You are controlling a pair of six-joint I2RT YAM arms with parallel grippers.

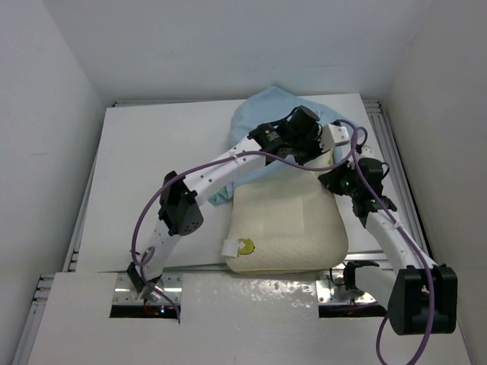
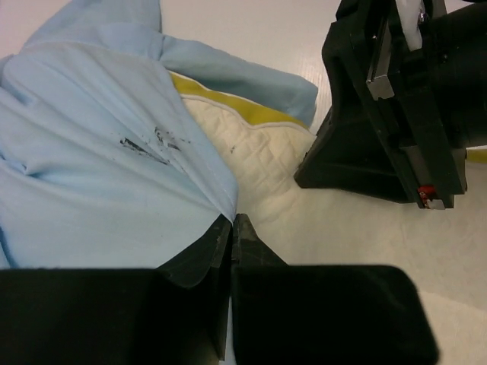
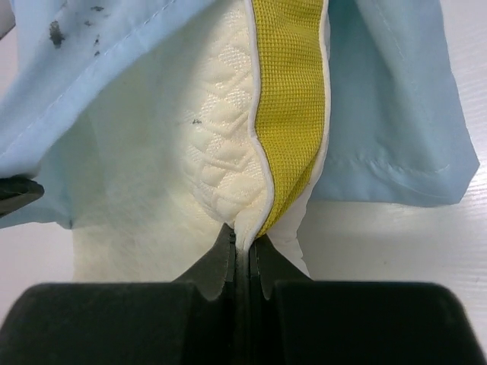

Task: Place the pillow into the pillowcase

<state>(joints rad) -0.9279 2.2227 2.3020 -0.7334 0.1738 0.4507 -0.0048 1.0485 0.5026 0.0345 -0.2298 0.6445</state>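
Observation:
The pillow corner in my right gripper goes outward toward the pillowcase's raised hem (image 3: 114, 67) next and is released there, because the yellow band (image 3: 289, 114) still shows bare.
The cream pillow (image 1: 285, 228) lies in the middle of the table with its round logo and white tag at the near left corner. Its far end lies under the light blue pillowcase (image 1: 262, 114), whose edge drapes over it. My left gripper (image 1: 318, 154) is shut on the pillowcase's hem (image 2: 205, 175), just above the quilted pillow top (image 2: 259, 152). My right gripper (image 1: 332, 176) is shut on the pillow's edge seam beside the yellow band (image 3: 289, 114), with pillowcase fabric (image 3: 396, 114) hanging on both sides. The two grippers are close together at the pillow's far right corner.
The right gripper's black body (image 2: 396, 99) fills the upper right of the left wrist view, close to the left fingers. White walls enclose the table on three sides. A metal rail (image 1: 396, 175) runs along the right table edge.

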